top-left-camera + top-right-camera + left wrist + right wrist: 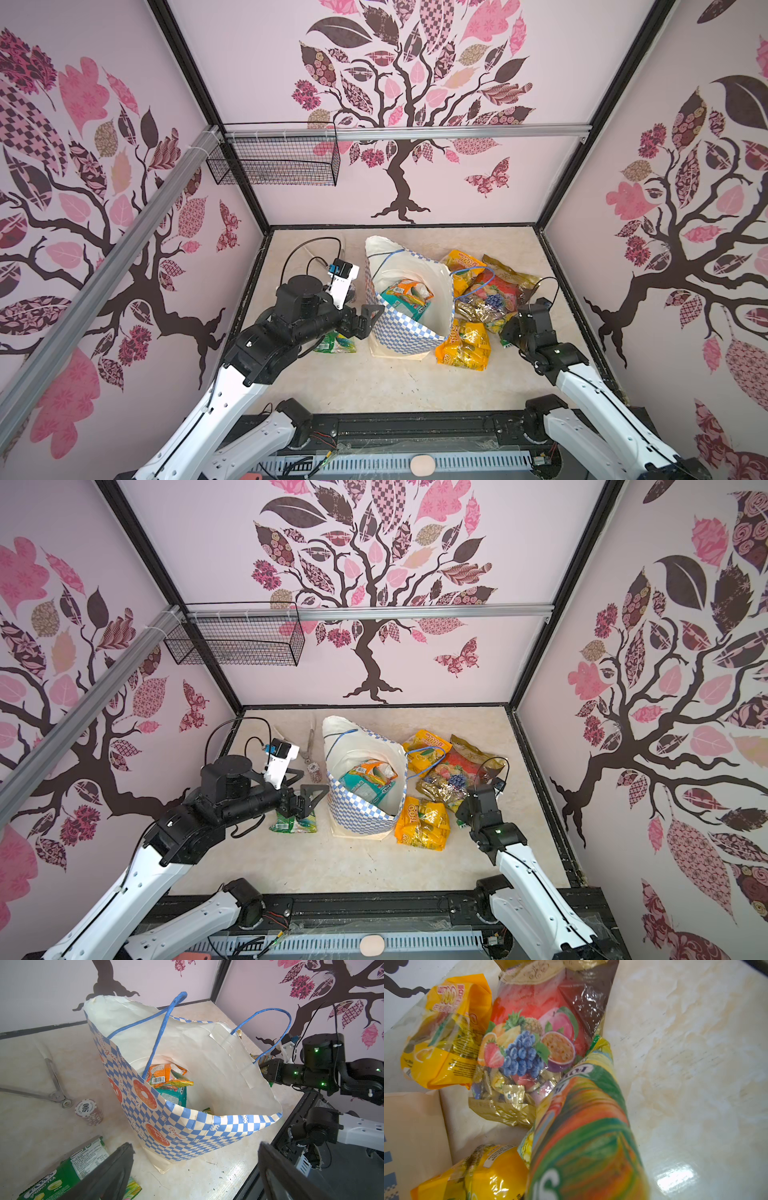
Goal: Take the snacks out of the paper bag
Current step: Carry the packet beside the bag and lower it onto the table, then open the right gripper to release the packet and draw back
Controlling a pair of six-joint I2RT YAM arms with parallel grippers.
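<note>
The free spot on the tabletop point(496, 350) is just below, beside the near yellow-orange packet and clear of the bag point(405, 332). My right gripper needs to move down and release the striped packet there.
The blue-checked paper bag point(405, 332) stands open mid-table. An orange snack point(164, 1076) lies on a teal one point(174, 1095) inside it. My left gripper point(362, 306) is open beside the bag's left wall, its fingers point(116, 1167) spread with nothing between them, above a green tea packet point(62, 1176) on the table. Right of the bag lie two yellow-orange packets point(463, 343) point(446, 1028) and a gold-red fruit packet point(533, 1028). My right gripper point(508, 332) is low beside them, shut on a green-and-orange striped packet point(583, 1136) that hides its fingers.
Metal tongs point(56, 1093) and a stack of poker chips point(89, 1111) lie on the table left of the bag, behind my left gripper. A black wire basket point(274, 160) hangs on the back wall's rail. The black frame rail point(415, 428) runs along the table's front edge.
</note>
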